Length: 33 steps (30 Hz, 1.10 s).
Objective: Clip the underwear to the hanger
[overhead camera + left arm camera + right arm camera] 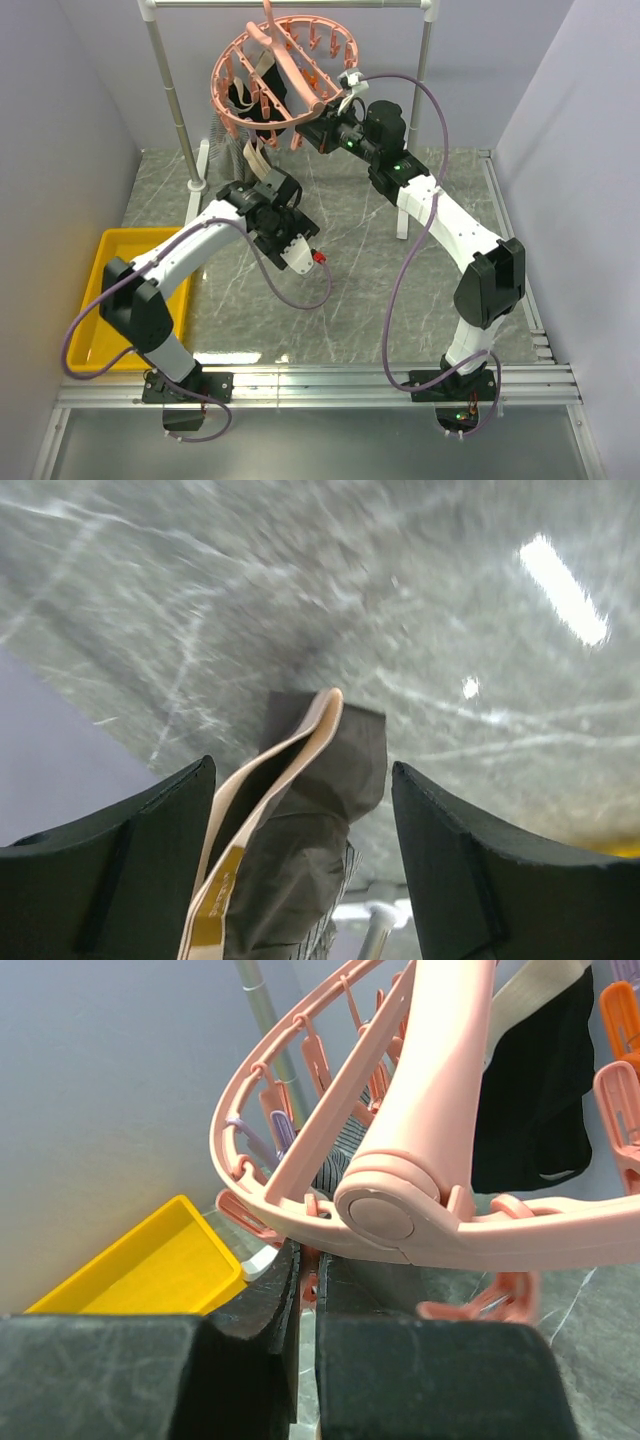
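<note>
I need to move my open left gripper gently outward next, so its fingers are centred on the folded loop of the underwear's waistband (261, 165) (316, 738). The tan waistband runs off-centre, close beside one finger.
The salmon-pink round hanger (280, 70) hangs tilted from the white rail, and it fills the right wrist view (420, 1130). My right gripper (318, 125) reaches its near rim. In its wrist view it (308, 1260) is shut on a pink clip peg (309, 1285) under the ring. The underwear (320, 810), dark grey-brown with a tan waistband, hangs folded between the wide-apart fingers of my left gripper (302, 768). The gripper is open and does not pinch the cloth. From above, the left gripper (258, 172) points mostly down under the hanger's left side, at the tan band (257, 152).
A black garment (243, 97) with a beige band hangs clipped inside the ring (530, 1100). A grey patterned cloth (232, 150) hangs behind the underwear. The white rail (290, 4) stands on two posts (170, 90). A yellow tray (95, 300) sits at the left.
</note>
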### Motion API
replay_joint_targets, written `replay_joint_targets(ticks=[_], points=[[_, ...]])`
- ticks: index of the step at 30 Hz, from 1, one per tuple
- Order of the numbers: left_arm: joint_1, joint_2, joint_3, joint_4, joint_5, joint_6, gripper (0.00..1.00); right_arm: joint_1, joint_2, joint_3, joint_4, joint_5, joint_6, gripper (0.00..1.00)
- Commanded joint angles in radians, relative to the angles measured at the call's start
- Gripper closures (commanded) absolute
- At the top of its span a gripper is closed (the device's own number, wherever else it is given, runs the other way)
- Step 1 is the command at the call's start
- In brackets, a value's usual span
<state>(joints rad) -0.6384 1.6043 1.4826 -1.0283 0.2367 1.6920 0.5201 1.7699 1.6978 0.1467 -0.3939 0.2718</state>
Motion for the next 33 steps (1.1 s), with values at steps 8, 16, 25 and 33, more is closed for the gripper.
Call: replay_joint_targets(ticks=[8,16,25,33], points=[[0.000,0.114,0.036,0.014,-0.161,0.196,0.22,-0.008,0.016,0.062,0.024,-0.011,0.020,1.00],[0.009,0.174,0.062,0.077,-0.166,0.248,0.19,-0.009,0.019,0.063,0.024,-0.017,0.027,1.00],[0.039,0.285,0.114,0.125,-0.231,0.270,0.19,-0.011,0.026,0.065,0.024,-0.022,0.033,1.00],[0.069,0.338,0.134,0.146,-0.234,0.314,0.25,-0.009,0.037,0.076,0.025,-0.026,0.038,1.00]])
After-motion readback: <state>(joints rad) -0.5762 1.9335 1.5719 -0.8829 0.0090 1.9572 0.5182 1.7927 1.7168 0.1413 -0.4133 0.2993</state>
